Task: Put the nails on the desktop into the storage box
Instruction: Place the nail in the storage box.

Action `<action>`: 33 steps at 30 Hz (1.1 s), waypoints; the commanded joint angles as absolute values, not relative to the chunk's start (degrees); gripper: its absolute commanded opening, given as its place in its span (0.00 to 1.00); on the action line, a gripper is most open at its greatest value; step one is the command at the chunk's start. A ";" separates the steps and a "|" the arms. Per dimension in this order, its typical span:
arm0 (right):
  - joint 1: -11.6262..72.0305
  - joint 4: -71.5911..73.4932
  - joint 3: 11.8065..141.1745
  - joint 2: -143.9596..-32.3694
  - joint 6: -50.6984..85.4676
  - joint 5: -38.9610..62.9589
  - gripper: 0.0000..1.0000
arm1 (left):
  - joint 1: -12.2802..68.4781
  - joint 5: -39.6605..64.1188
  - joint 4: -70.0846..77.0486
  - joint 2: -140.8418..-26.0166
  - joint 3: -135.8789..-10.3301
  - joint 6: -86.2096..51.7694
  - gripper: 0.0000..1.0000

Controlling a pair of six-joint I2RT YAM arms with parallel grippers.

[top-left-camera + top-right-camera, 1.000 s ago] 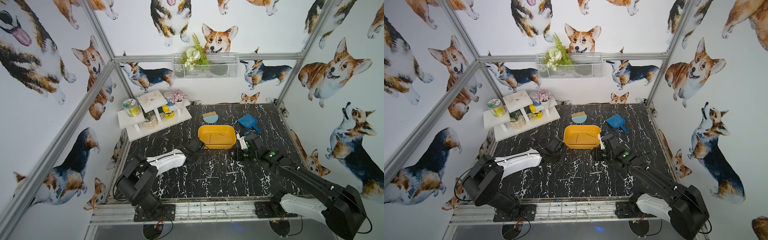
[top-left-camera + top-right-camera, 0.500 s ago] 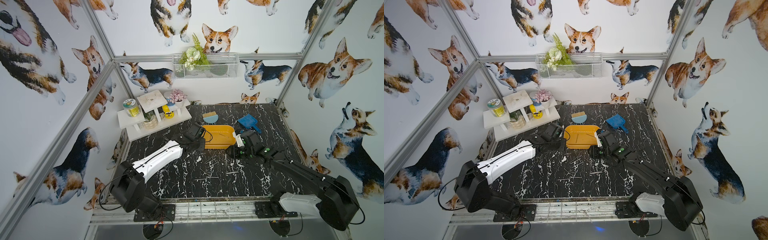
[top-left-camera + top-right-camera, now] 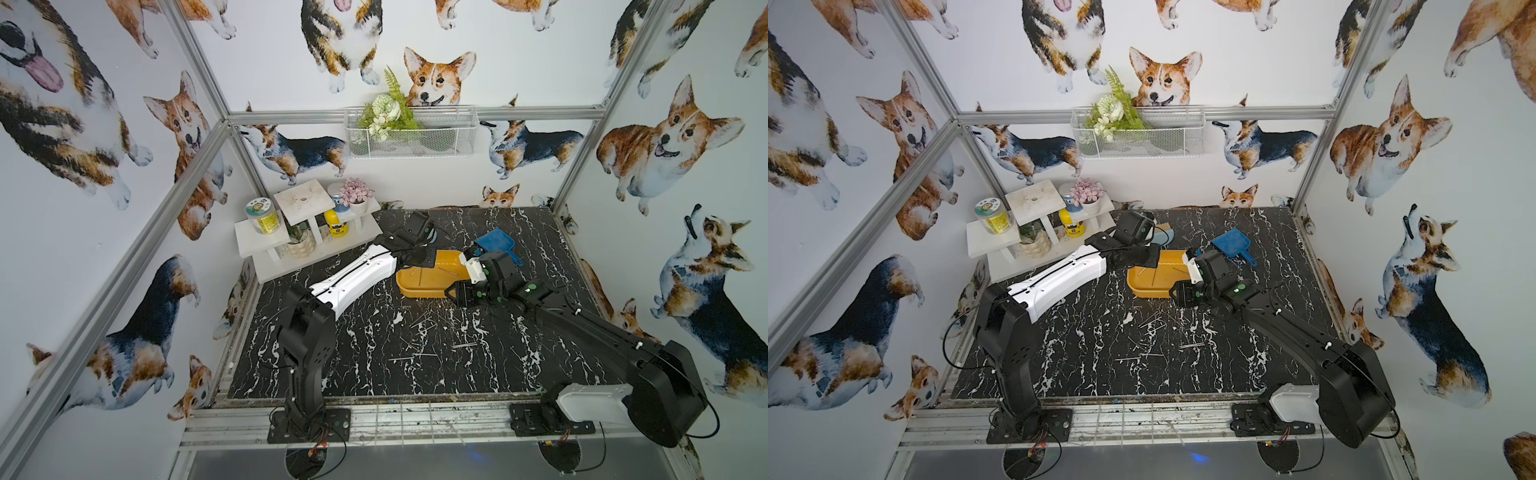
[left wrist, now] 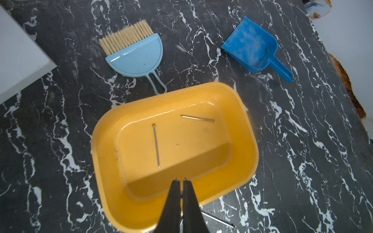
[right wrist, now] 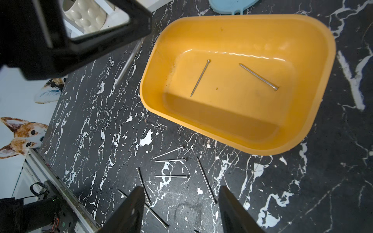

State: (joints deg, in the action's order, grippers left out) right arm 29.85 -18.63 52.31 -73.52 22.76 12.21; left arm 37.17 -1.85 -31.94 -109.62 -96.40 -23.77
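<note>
The left gripper eases slightly outward next, toward the bare middle of the box's bottom, and releases the nail. The fingers still stand by the box's near side.
The yellow storage box (image 3: pixel 419 284) (image 3: pixel 1154 284) (image 4: pixel 105 141) (image 5: pixel 153 80) sits at the back middle of the black marble desktop (image 3: pixel 353 365). Two nails (image 4: pixel 156 145) (image 5: pixel 258 76) lie inside it. My left gripper (image 4: pixel 180 180) (image 3: pixel 417 259) hangs over the box's rim, shut on a nail (image 5: pixel 129 60) that sticks out sideways below its fingers. Several nails (image 5: pixel 171 176) (image 3: pixel 419 322) (image 3: pixel 1150 324) lie loose on the desktop just in front of the box. Above them my right gripper (image 5: pixel 181 188) (image 3: pixel 455 293) stands open with nothing between its fingers.
A light blue hand brush (image 4: pixel 135 56) and a blue dustpan (image 4: pixel 250 48) lie behind the box. A white tiered shelf (image 3: pixel 307 232) with jars and pots stands at the back left. A white wire basket (image 3: pixel 411 133) hangs on the back wall.
My left arm has swung from the middle of the desktop to over the storage box. My right gripper's jaws have opened wider, staying near the box's front right corner.
</note>
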 commanded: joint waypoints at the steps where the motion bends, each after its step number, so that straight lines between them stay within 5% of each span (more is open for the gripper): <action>1: 29.42 -18.39 53.44 -74.24 20.41 13.63 0.62 | 36.99 -0.41 -31.42 -112.35 -98.61 -22.72 0.00; 9: 29.17 -19.08 52.58 -73.21 19.55 12.12 0.66 | 36.68 0.66 -28.24 -116.07 -99.13 -22.15 0.00; 15: 29.10 -22.67 53.17 -72.96 19.26 10.02 0.65 | 36.18 0.00 -27.26 -116.47 -100.26 -22.23 0.51; 21: 29.10 -23.29 52.83 -69.58 18.48 8.28 0.66 | 36.21 -0.70 -26.77 -114.07 -99.78 -23.11 0.74; 33: 29.13 -24.61 51.12 -67.15 17.80 10.19 0.70 | 36.21 -1.86 -27.11 -103.40 -91.50 -25.73 0.78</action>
State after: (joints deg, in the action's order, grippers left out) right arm 29.12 -24.23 51.66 -68.05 18.70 9.23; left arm 36.29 -1.19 -27.68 -105.67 -93.54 -24.67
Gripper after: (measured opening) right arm 0.694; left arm 0.781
